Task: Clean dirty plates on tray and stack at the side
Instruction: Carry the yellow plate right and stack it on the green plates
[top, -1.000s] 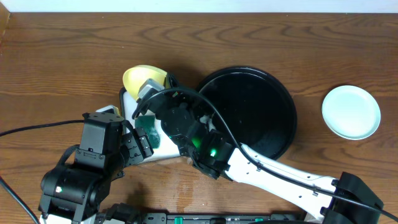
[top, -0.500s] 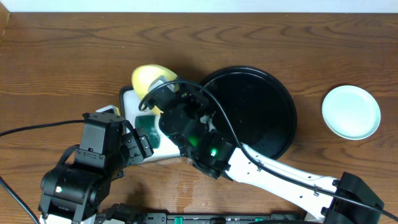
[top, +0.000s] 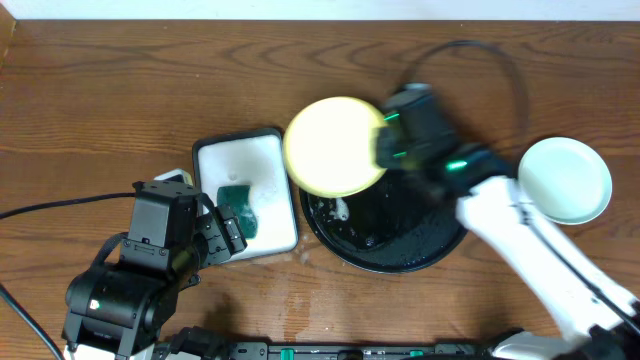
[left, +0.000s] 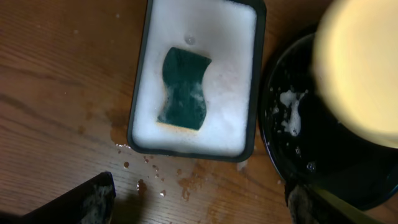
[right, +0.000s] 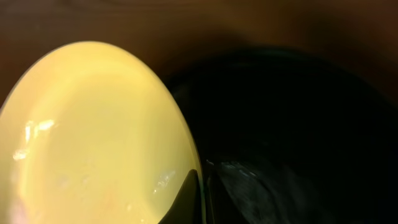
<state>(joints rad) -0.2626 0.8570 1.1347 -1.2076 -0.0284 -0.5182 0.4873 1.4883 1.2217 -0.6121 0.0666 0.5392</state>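
Observation:
My right gripper needs to swing past the black tray (top: 420, 250) next and go down to release the yellow plate's rim, because the mint plate (top: 565, 180) is below, to its right in the overhead view.
My right gripper (top: 385, 140) is shut on the rim of the pale yellow plate (top: 334, 146) and holds it in the air over the left edge of the round black tray (top: 420, 250). In the right wrist view the plate (right: 93, 137) fills the left half, with my finger (right: 198, 196) clamped on its edge and the tray (right: 298, 124) below. A pale mint plate (top: 565, 180) lies on the table at the far right. My left gripper (left: 199, 202) is open and empty above the wet table, below the soap tray.
A white rectangular dark-rimmed tray (top: 212, 150) of foam holds a green sponge (top: 238, 207), left of the black tray; it also shows in the left wrist view (left: 140, 93) with the sponge (left: 183, 89). Foam spots (top: 340, 210) lie on the black tray. Water drops mark the table.
My right arm has swung from over the soap tray to the right, carrying the yellow plate up and over the black tray's left edge. The left arm has not moved.

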